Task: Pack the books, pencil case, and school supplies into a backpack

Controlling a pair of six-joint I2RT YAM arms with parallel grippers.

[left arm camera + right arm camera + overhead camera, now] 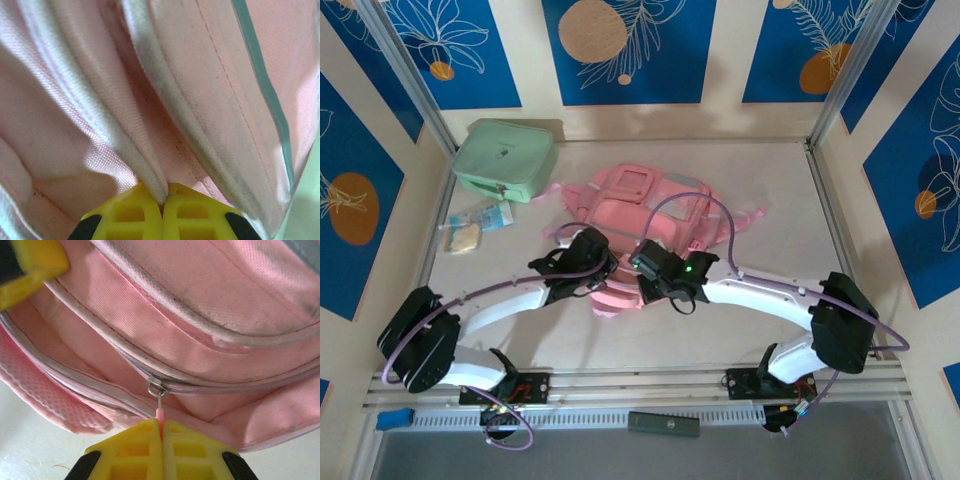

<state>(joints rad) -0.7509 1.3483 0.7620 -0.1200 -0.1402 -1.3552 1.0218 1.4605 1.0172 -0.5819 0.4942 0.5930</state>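
The pull in my right gripper needs to go outward along the grey zip line (250, 387) next, and then I need to release it, because the line runs on outward past the slider (156, 387).
The pink backpack (642, 205) lies in the middle of the table, and both arms meet at its near edge. My left gripper (609, 272) is shut on a pale piped fold of the backpack's fabric (150, 175); the yellow fingertips (131, 212) pinch the fold between them. My right gripper (640, 266) is shut on the pink zipper pull (160, 415), which hangs from the metal slider (156, 387) on a grey zip line. One finger of the left gripper (30, 262) shows at the top left of the right wrist view. The books and the pencil case are out of view.
A mint-green boxy case (505, 158) stands at the back left. In front of it lies a clear plastic bag (475, 225) with small items. A dark flat bar (663, 423) and a blue piece (393, 418) sit by the near rail. Metal posts frame the table.
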